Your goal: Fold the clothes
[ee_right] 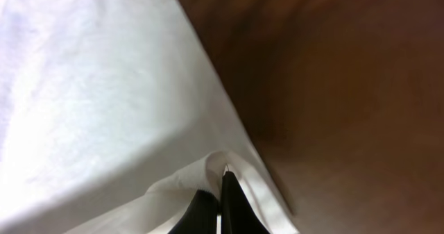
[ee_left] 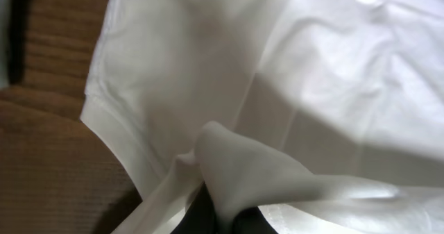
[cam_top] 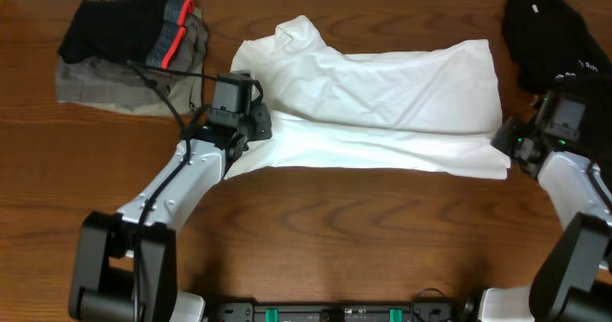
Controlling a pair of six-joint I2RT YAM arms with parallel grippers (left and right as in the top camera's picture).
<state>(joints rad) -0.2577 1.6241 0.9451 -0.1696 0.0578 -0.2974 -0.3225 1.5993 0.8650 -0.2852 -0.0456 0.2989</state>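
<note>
I should next move my left gripper gently and slightly outward over the shirt layer just beyond it and release the pinched corner there, because that cloth already lies spread out.
The clothes are a white T-shirt that lies across the middle of the wooden table, its front edge folded back over the rest. My left gripper sits at the shirt's left edge, shut on a pinch of white cloth. In the left wrist view the fabric bunches up over the dark fingers. At the shirt's right edge, my right gripper is shut on a fold of the hem. The right wrist view shows cloth wrapped round the closed fingertips. No logo shows.
A pile of black, red-striped and grey garments lies at the back left. A black garment lies at the back right, close to the right arm. Bare wood runs along the table's front.
</note>
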